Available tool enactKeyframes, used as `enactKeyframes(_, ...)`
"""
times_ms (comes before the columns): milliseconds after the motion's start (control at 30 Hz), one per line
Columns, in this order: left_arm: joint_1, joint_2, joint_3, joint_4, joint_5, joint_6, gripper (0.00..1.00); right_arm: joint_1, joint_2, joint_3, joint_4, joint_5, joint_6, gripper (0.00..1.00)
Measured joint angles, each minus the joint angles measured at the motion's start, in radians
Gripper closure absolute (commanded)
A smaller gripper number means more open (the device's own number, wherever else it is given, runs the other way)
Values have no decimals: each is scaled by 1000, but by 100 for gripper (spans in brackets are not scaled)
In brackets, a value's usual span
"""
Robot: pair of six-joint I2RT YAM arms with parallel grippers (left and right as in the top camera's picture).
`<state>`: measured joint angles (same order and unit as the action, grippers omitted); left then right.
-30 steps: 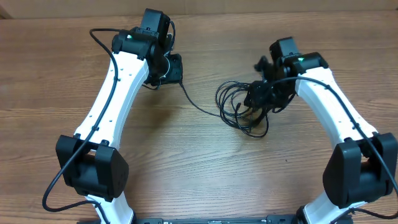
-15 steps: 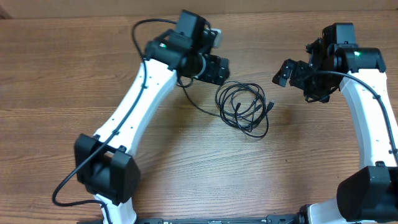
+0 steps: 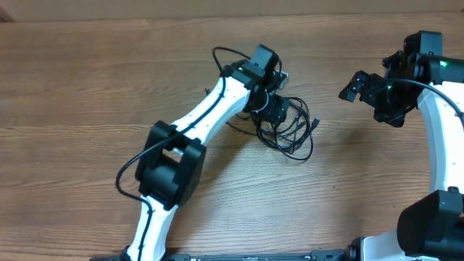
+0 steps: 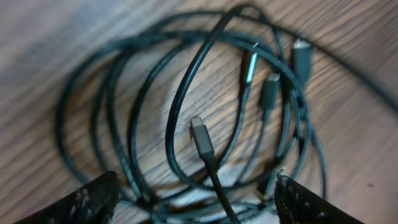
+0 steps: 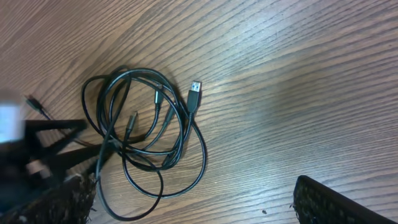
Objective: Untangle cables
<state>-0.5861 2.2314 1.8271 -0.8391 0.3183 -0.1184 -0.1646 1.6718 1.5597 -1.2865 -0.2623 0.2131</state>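
The left gripper moves down next onto the tangle's cords just below, which cross between its spread fingers, then closes on the cords there.
The cables are a loose tangle of thin black cords with small plug ends on the wooden table. My left gripper is open right over the tangle's left side. The left wrist view shows the loops and several plugs just beyond its spread fingers. My right gripper is open and empty, raised well to the right of the tangle. The right wrist view shows the whole tangle at lower left, with my left arm over its left edge.
The table's far edge runs along the top of the overhead view. The arm bases stand at the near edge.
My left arm swung right and came down over the tangle's left side. My right gripper pulled away to the right and rose, leaving the tangle on the table.
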Motion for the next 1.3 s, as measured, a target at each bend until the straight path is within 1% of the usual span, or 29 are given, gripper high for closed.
enactKeyframes(100,-8,32,0,2,0,10,40,1,0,0,0,1,0,0)
enactKeyframes(133,-9,39,0,2,0,14,52,1,0,0,0,0,0,0)
enactKeyframes(167,-10,42,0,2,0,12,71,1,0,0,0,1,0,0)
enactKeyframes(200,-10,43,0,2,0,16,95,1,0,0,0,0,0,0)
enactKeyframes(333,-10,44,4,-23,-2,27,96,1,0,0,-1,0,1,0)
enactKeyframes(467,-5,44,62,-141,-30,30,96,1,0,0,-2,-1,0,0)
enactKeyframes(600,21,29,198,-264,-40,34,96,2,0,0,0,-31,-12,0)
enactKeyframes(700,55,-18,317,-314,3,34,96,10,0,0,9,-69,-32,0)
enactKeyframes(833,93,-138,456,-313,67,33,96,54,0,0,26,-114,-69,0)
enactKeyframes(967,101,-271,531,-297,86,33,96,125,0,0,61,-140,-92,0)
enactKeyframes(1100,101,-384,551,-261,90,33,96,193,0,0,113,-153,-104,0)
enactKeyframes(1300,101,-441,552,-219,89,33,96,269,0,0,178,-153,-109,0)
